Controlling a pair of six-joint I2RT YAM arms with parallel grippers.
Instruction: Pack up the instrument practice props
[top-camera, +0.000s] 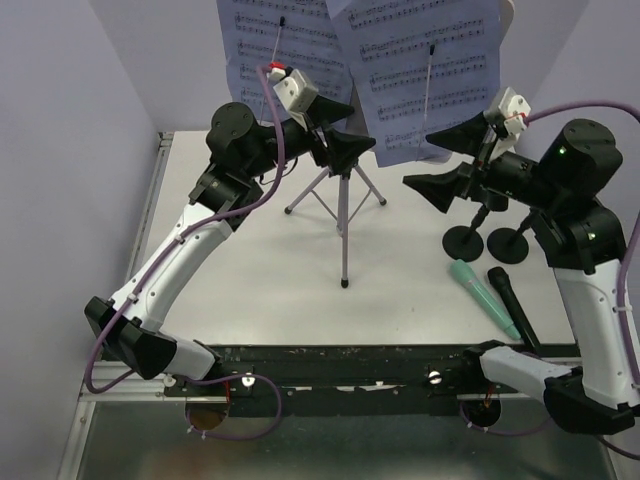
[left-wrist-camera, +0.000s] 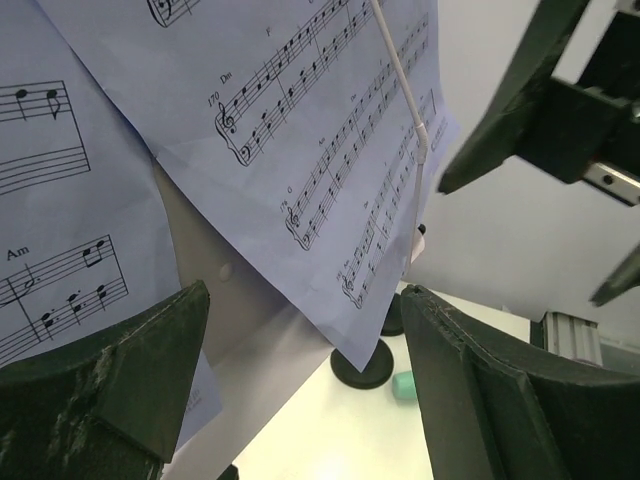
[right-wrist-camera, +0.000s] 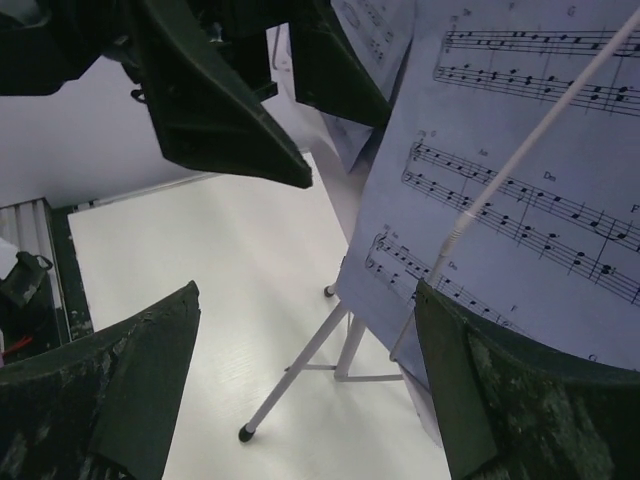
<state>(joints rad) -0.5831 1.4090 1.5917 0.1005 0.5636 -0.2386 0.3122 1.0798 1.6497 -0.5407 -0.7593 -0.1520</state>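
My left gripper will move outward and to the right in the top view next, onto the overlapping page's left edge (top-camera: 382, 160) (left-wrist-camera: 358, 350), because that edge is sticking out free in front of my open fingers.
A silver tripod (top-camera: 343, 215) stands mid-table and carries printed sheet-music pages (top-camera: 415, 70) on its desk. My left gripper (top-camera: 350, 128) is open just left of the pages' lower edge; a page corner (left-wrist-camera: 300, 150) hangs above its gap (left-wrist-camera: 305, 300). On the pages' right side my right gripper (top-camera: 440, 160) is open, and a page (right-wrist-camera: 520, 200) lies by its right finger (right-wrist-camera: 308, 295). Two short black round-based poles (top-camera: 464, 240) stand at the right. In front of them lie the mint-green microphone (top-camera: 483, 296) and the black microphone (top-camera: 512, 300).
Thin white wire holders (right-wrist-camera: 520, 160) press the pages against the desk. The tripod's legs (right-wrist-camera: 300, 370) spread over the white table. A metal rail (top-camera: 150, 200) runs along the table's left edge, with lilac walls behind and to the left. The arms' bases sit on the dark front bar (top-camera: 340, 365).
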